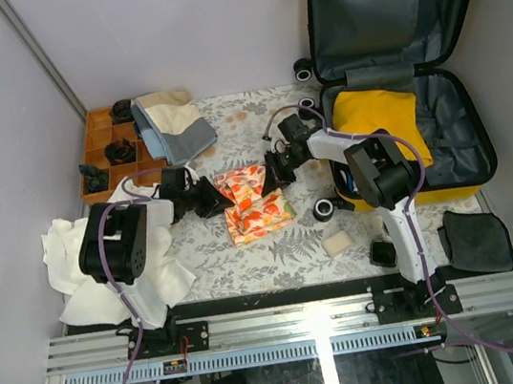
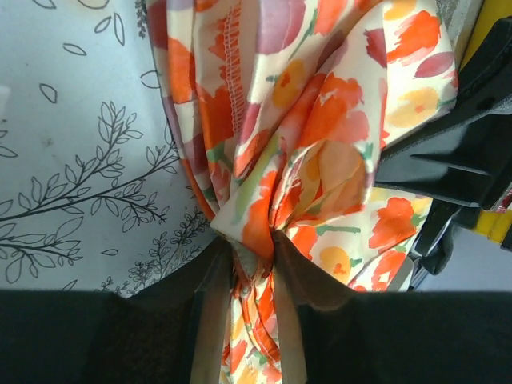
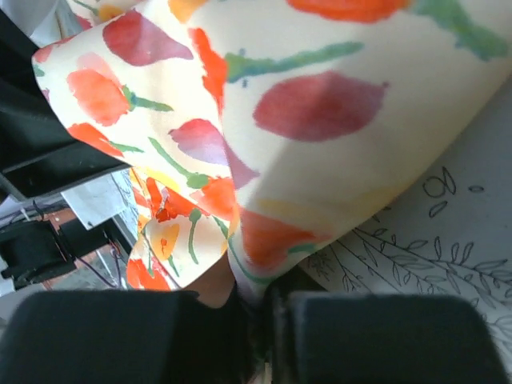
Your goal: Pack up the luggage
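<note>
My right gripper should next lift past the yellow cloth (image 1: 378, 116) and then lower to release, because the suitcase's bare lining (image 1: 442, 112) lies to the gripper's right in the top view.
The luggage (image 1: 468, 182), a yellow hard-shell suitcase with dark lining, lies open at the right, its lid propped against the wall. A yellow folded cloth (image 1: 378, 116) lies inside it. An orange floral cloth (image 1: 251, 202) lies on the patterned table left of the suitcase. My left gripper (image 1: 220, 197) is shut on its left edge; the wrist view shows the bunched cloth (image 2: 304, 144) pinched between the fingers (image 2: 210, 320). My right gripper (image 1: 271, 170) is shut on its right edge, the cloth (image 3: 320, 104) draped over the jaws.
An orange compartment tray (image 1: 107, 149) with dark items stands at the back left, a grey-and-cream folded garment (image 1: 174, 125) beside it. A white cloth (image 1: 142, 267) lies under the left arm. A beige block (image 1: 339, 242), a small dark object (image 1: 382, 252) and a dark pouch (image 1: 476, 238) lie near the front right.
</note>
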Robot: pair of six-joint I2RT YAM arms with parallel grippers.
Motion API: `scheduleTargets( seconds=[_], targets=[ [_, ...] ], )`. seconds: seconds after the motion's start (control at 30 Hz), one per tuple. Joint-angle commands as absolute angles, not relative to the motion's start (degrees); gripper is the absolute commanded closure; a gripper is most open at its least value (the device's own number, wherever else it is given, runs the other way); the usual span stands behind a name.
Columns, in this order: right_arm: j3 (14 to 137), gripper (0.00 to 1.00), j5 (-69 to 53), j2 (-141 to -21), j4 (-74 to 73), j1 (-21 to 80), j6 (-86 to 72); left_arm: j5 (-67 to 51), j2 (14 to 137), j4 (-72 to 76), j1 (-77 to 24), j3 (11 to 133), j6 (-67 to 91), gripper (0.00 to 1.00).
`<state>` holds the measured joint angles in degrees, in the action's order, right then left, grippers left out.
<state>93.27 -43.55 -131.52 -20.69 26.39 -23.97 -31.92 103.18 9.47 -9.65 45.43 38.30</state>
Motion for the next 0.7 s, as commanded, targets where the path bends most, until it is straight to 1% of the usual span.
scheduleTargets(
  seconds=[0.0, 0.03, 0.1, 0.17, 0.27, 0.3, 0.33, 0.47, 0.57, 0.67],
  targets=[
    [94.31, 1.0, -38.94, -126.34, -22.04, 27.53, -21.34, -28.27, 102.86, 4.96, -8.81, 44.81, 33.68, 0.69],
    [95.87, 1.0, -38.47, -125.08, -22.73, 27.53, -20.52, -28.31, 101.86, 4.67, -8.53, 44.97, 32.9, 0.57],
    [97.89, 1.0, -36.47, -122.61, -26.12, 27.51, -18.62, -28.12, 99.43, 3.98, -8.16, 45.35, 31.16, 0.41],
    [99.0, 1.0, -34.72, -119.81, -30.44, 27.43, -15.34, -27.18, 97.59, 1.25, -7.63, 46.8, 28.96, 0.28],
    [98.44, 1.0, -31.54, -114.81, -35.79, 26.95, -9.93, -24.29, 94.99, -2.07, -7.17, 48.07, 26.38, 0.12],
    [98.5, 1.0, -30.83, -113.58, -37.76, 26.52, -8.22, -23.64, 93.96, -2.54, -7.13, 48.35, 25.5, 0.04],
    [98.59, 1.0, -29.93, -112.44, -39.84, 26.14, -6.78, -23.33, 93.13, -2.95, -7.12, 48.53, 24.62, 0.0],
    [98.6, 1.0, -28.31, -107.67, -45.46, 23.76, -1.85, -23.03, 90.39, -4.36, -7.36, 48.59, 23.1, 0.0],
    [100.04, 1.0, -28.66, -104.07, -49.94, 21.41, 2.95, -23.16, 88.45, -3.64, -7.86, 47.53, 23.09, 0.0],
    [101.87, 1.0, -26.47, -100.37, -53.62, 18.61, 6.66, -23.47, 86.4, -2.77, -9.03, 46.75, 23.01, 0.0]
  ],
)
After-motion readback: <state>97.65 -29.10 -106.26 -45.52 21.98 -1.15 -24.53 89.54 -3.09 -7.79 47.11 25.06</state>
